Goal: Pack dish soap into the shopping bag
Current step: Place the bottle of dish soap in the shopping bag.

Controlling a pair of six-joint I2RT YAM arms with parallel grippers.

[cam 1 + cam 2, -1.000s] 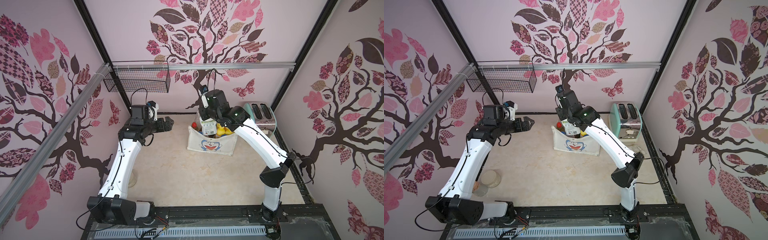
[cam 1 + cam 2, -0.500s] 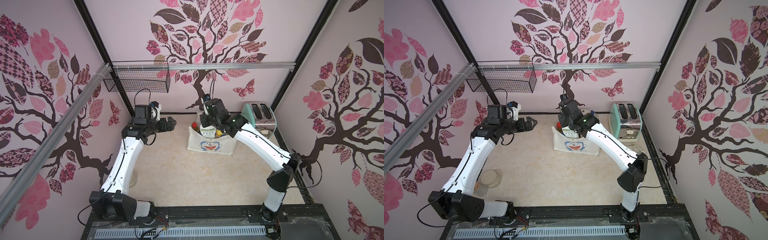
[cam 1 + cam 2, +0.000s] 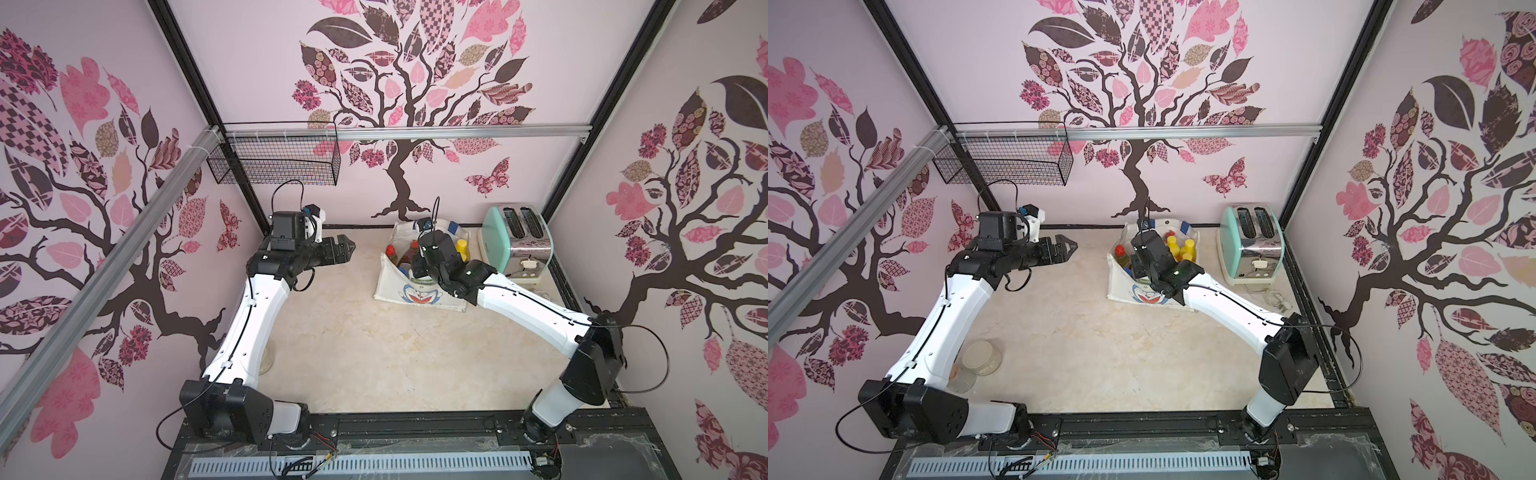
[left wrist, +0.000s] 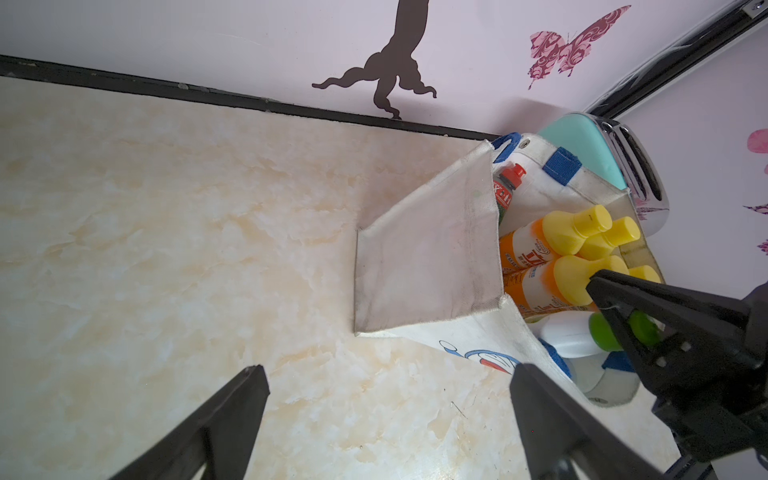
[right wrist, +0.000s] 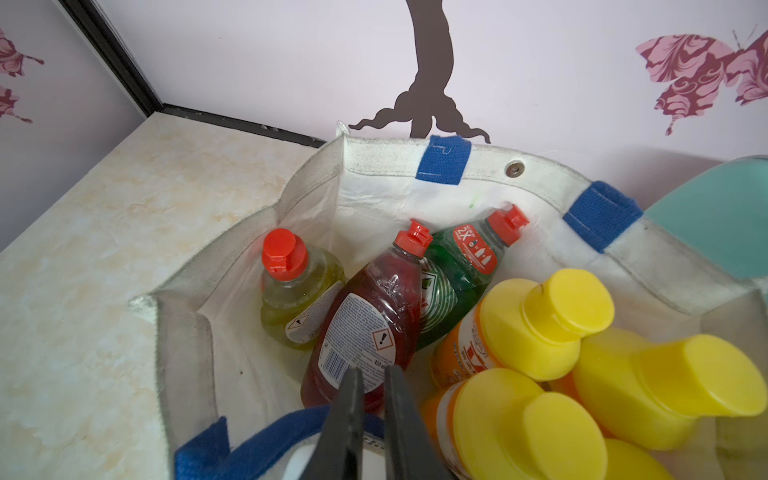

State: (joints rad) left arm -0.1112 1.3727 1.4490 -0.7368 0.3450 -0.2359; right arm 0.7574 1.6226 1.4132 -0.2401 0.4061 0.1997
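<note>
The white bottle should next go deeper into the near side of the bag, and my right gripper will release it there. There is open room between the orange bottles and the side of the bag.
The white shopping bag (image 3: 415, 293) (image 3: 1133, 291) with the blue cat face stands at the back of the table. In it are orange bottles with yellow caps (image 5: 544, 320) (image 4: 540, 245) and three red-capped bottles: yellow-green (image 5: 299, 299), red (image 5: 370, 316) and dark green (image 5: 457, 266). My right gripper (image 5: 374, 370) reaches down into the bag's near side. It is shut on the white bottle with the green cap (image 4: 565, 332), which lies low by a blue handle. My left gripper (image 3: 351, 247) (image 4: 388, 368) hangs wide open and holds nothing, above the table left of the bag.
A mint-green toaster (image 3: 515, 241) stands right of the bag, its plug and cord (image 3: 1275, 297) lying in front of it. A wire basket (image 3: 274, 160) hangs on the back wall. Two clear lidded jars (image 3: 982, 357) sit beside the left arm's base.
My right gripper has come down from above the bag into it, carrying the white bottle. The left arm has shifted slightly toward the bag and stays open.
</note>
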